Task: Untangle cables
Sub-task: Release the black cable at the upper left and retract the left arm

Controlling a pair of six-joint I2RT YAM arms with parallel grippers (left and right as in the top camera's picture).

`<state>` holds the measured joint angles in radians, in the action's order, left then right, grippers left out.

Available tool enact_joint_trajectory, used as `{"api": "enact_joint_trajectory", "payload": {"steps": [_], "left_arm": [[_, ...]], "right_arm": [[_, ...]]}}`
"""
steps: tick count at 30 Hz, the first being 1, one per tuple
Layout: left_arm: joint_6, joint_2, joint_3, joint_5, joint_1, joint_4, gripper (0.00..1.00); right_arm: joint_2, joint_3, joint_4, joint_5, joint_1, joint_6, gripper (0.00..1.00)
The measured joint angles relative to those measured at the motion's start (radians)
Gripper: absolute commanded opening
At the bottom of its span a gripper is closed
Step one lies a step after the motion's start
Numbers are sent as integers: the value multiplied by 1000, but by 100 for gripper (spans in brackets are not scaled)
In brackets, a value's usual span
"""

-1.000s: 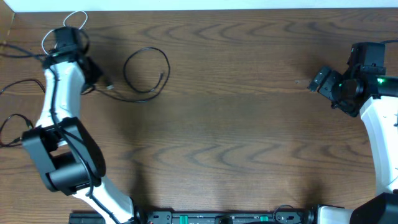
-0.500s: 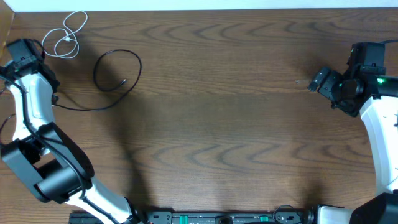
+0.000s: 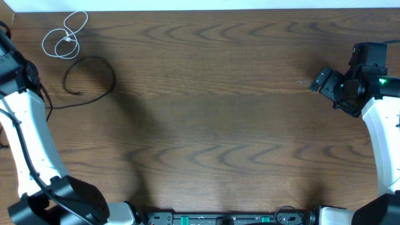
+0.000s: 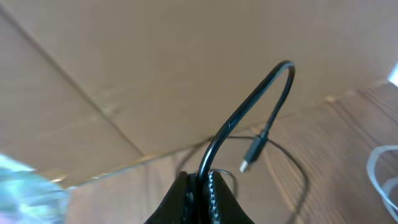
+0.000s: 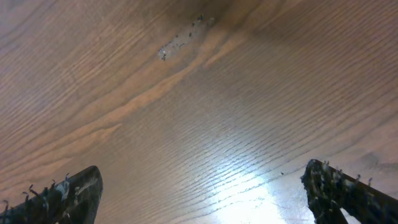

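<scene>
I should swing my left gripper from the cardboard side toward the black loop (image 3: 65, 77) and release the black cable, since that loop lies to its right in the overhead view.
My left gripper (image 4: 204, 178) is shut on a black cable (image 4: 249, 106), which arcs up from the jaws and ends in a small plug (image 4: 252, 154) hanging free. In the overhead view that black cable (image 3: 114, 78) lies as a loop near the table's left side, and its tail runs left to my left arm (image 3: 28, 137) at the table's edge. The left gripper itself is not visible there. A white cable (image 3: 67, 41) lies coiled at the far left corner, apart from the black loop. My right gripper (image 3: 322, 81) stands open over bare wood at the right, its fingertips (image 5: 62, 194) wide apart.
A brown cardboard wall (image 4: 124, 62) stands just past the table's left edge, close to my left gripper. A pale scuff (image 5: 183, 38) marks the wood under the right gripper. The arm bases (image 3: 219, 219) line the table's near edge.
My left arm has swung left to the table's edge, dragging the black cable's loop leftward, clear of the white cable. The right arm has not moved.
</scene>
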<state>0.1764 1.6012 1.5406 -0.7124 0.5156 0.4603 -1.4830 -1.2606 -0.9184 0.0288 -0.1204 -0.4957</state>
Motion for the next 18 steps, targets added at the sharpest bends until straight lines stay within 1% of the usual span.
{"api": "enact_joint_trajectory", "payload": {"steps": [5,7,9,11,16,18], "left_arm": [[-25,4,1,-60,1,20,7],[-24,6,1,-61,0,23,7],[-24,6,1,-29,1,28,8],[-25,6,1,41,1,34,7],[-28,8,1,308,1,65,7],[-28,12,1,394,1,88,7]], "right_arm": [[0,0,0,0,0,0,99],[0,0,0,0,0,0,99],[0,0,0,0,0,0,99],[0,0,0,0,0,0,99],[0,0,0,0,0,0,99],[0,0,0,0,0,0,99]]}}
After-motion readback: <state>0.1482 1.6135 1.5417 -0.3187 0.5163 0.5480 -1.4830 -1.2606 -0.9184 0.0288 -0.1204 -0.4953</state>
